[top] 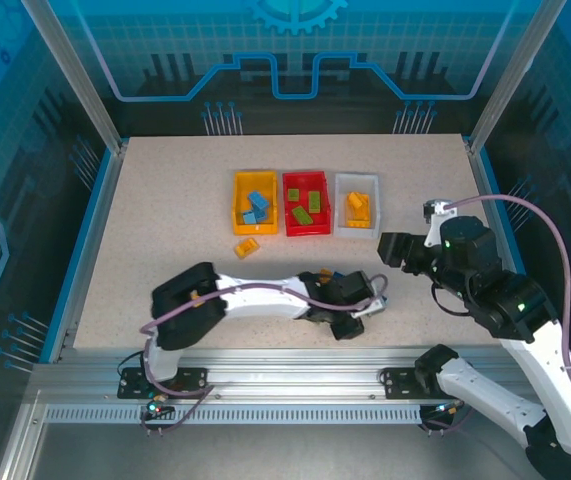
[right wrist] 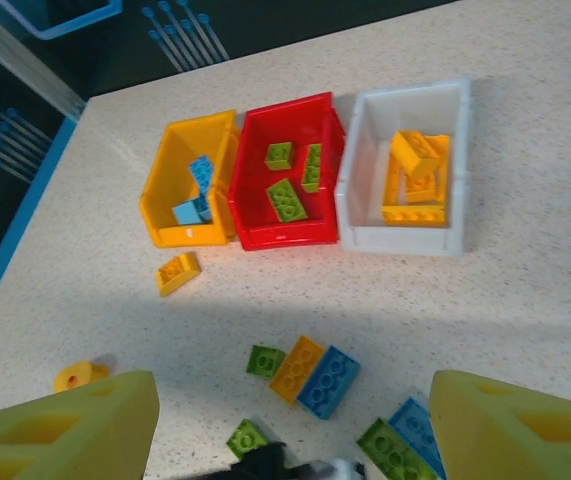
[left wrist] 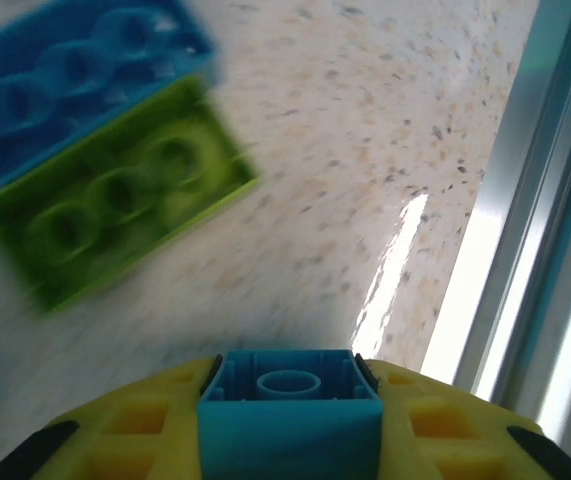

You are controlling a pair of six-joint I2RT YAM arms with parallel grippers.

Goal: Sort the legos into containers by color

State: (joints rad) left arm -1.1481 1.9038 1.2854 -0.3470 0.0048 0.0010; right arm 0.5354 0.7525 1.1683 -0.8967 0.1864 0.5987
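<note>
The yellow bin point(right wrist: 190, 237) holding blue bricks stands outward, so the left gripper raises the small blue brick next, swings it outward over that bin and releases it.
My left gripper point(left wrist: 290, 415) is shut on a small blue brick point(left wrist: 290, 395), low over the table near its front edge point(top: 363, 306). Just ahead of it lie a green brick point(left wrist: 115, 205) and a blue brick point(left wrist: 75, 80) side by side. My right gripper point(right wrist: 293, 400) hangs open and empty above the loose bricks: a small green point(right wrist: 264, 360), an orange point(right wrist: 296, 367), a blue point(right wrist: 328, 381) and a longer green point(right wrist: 178, 272) one, partly hidden. The yellow bin point(right wrist: 190, 237) holds blue bricks, the red bin point(right wrist: 285, 238) green ones, the white bin point(right wrist: 400, 240) orange ones.
The three bins stand in a row at mid-table point(top: 307, 231). An orange brick point(top: 246, 247) lies in front of the yellow bin. A small orange piece point(right wrist: 80, 376) sits apart to the left. The metal frame rail point(left wrist: 555, 200) runs close by the left gripper.
</note>
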